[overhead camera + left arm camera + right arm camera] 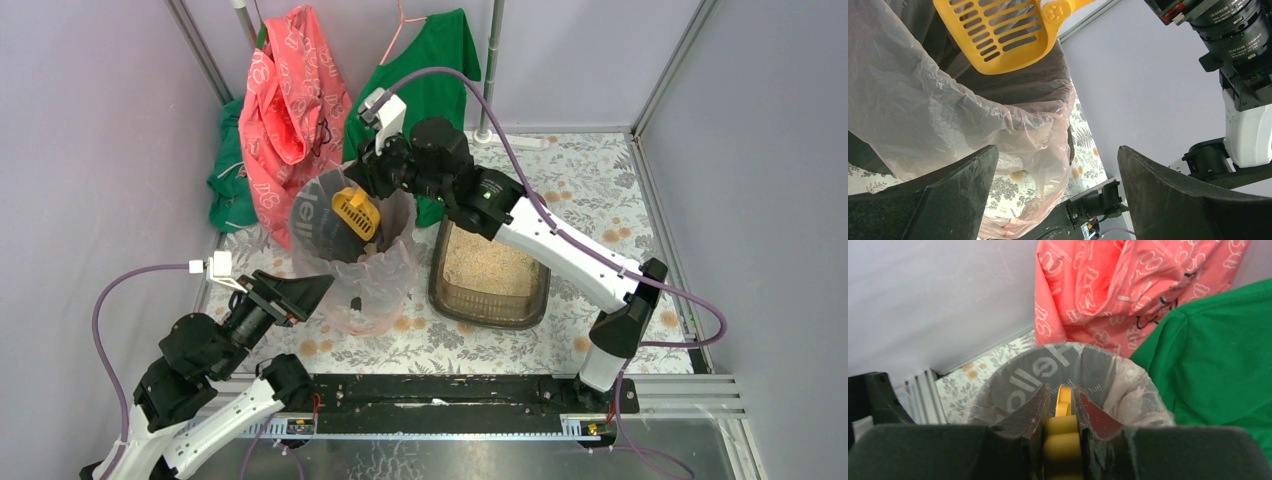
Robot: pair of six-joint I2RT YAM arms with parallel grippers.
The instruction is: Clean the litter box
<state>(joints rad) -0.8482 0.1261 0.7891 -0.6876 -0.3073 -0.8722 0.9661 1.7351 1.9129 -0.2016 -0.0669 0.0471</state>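
The yellow slotted scoop (pixel 356 212) is empty over the bin, so it swings over with my right gripper to the litter box (pixel 490 272) and lowers toward the litter next.
The litter box (pixel 490 272), a dark translucent tray of beige litter, lies on the floral cloth right of the round bin (pixel 352 262). My right gripper (pixel 372 178) is shut on the handle of the yellow slotted scoop (pixel 356 212) and holds it tilted over the bin's mouth. In the right wrist view the yellow handle (pixel 1063 440) sits clamped between the fingers (pixel 1093 415), above the bin (pixel 1048 370). My left gripper (pixel 312 290) is open and empty, low beside the bin's left side. The left wrist view shows the scoop (pixel 1003 30) above the bag liner (pixel 948 115).
A pink garment (pixel 295 100) and a green shirt (pixel 430 70) hang at the back behind the bin. Metal frame posts (pixel 200 50) and grey walls (pixel 760 150) enclose the floral cloth (pixel 560 170). A black rail (pixel 440 392) runs along the near edge.
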